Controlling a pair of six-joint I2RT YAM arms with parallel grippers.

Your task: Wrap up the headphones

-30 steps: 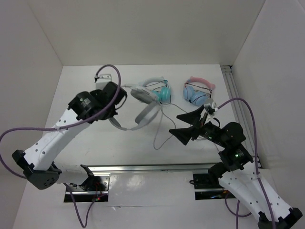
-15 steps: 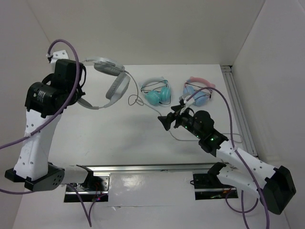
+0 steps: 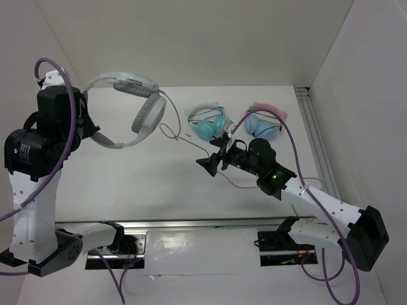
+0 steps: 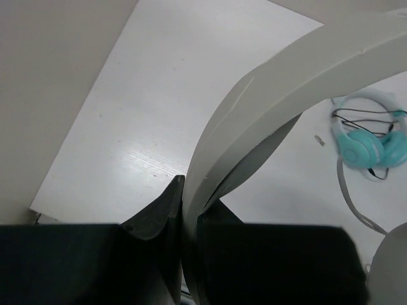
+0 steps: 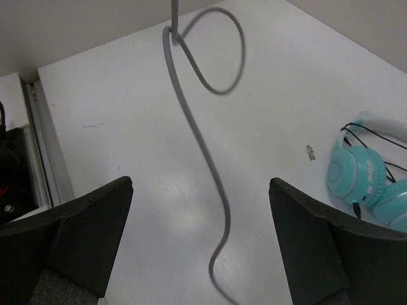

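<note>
Next, my right gripper lowers a little and closes its spread fingers on the thin grey cable, since that cable runs below the gripper, between those fingers.
The large light-grey headphones point(image 3: 130, 84) hang in the air at the left, one ear cup point(image 3: 145, 117) dangling. My left gripper point(image 3: 89, 130) is shut on their wide headband point(image 4: 286, 82), which sits clamped between the jaws in the left wrist view. Their thin grey cable point(image 3: 224, 176) trails from the cup down across the table to the right. My right gripper point(image 3: 213, 157) is open and empty, low over the table. In the right wrist view the cable point(image 5: 202, 136) runs between its spread fingers point(image 5: 82, 222) without touching them.
Smaller teal headphones point(image 3: 210, 124) and pink-banded blue headphones point(image 3: 264, 121) lie at the back of the table. The teal pair also shows in the left wrist view point(image 4: 365, 143) and the right wrist view point(image 5: 359, 171). White walls stand on three sides. A metal rail point(image 3: 318, 143) runs along the right.
My left arm has lifted the headphones off the table, up and to the left. My right arm has reached left over the trailing cable, jaws still open.
</note>
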